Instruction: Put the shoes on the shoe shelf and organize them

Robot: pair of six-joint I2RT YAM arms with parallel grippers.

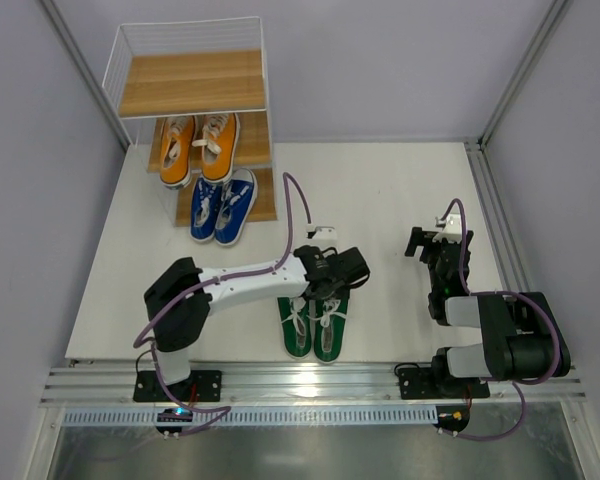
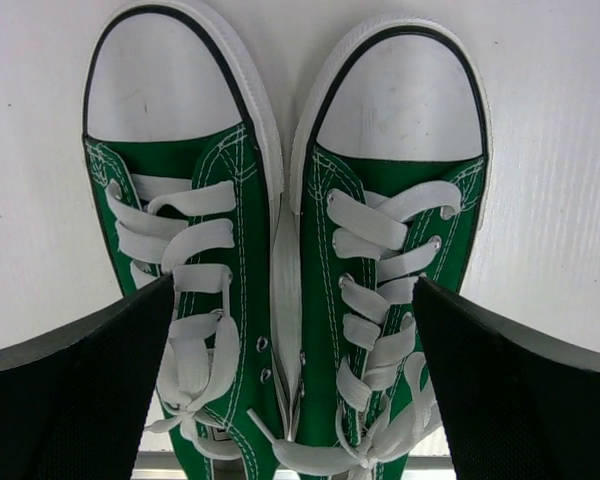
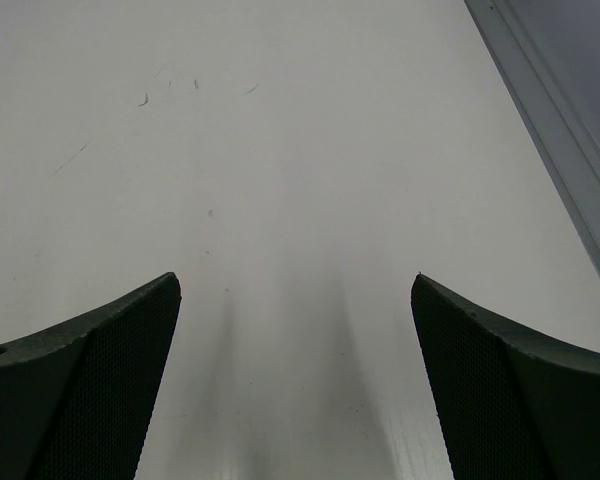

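The left gripper moves down astride the touching inner sides of the green pair [image 1: 312, 320] [image 2: 287, 365] next, since they lie below it and one close there catches both shoes.
The green pair of sneakers [image 1: 315, 328] lies side by side on the white table near the front edge, toes pointing away. My left gripper [image 1: 330, 283] hovers open right above them. In the left wrist view both green shoes [image 2: 280, 260] sit between the spread black fingers [image 2: 90, 390]. The shoe shelf [image 1: 195, 100] stands at the back left. The orange pair [image 1: 198, 147] is on its middle tier and the blue pair [image 1: 223, 207] on its lowest tier. The top board is bare. My right gripper [image 1: 427, 247] is open and empty over bare table [image 3: 290, 200].
An aluminium rail [image 1: 310, 385] runs along the table's near edge under the arm bases. Grey walls and frame posts [image 1: 520, 70] close in the sides. A metal edge strip [image 3: 570, 150] runs to the right of the right gripper.
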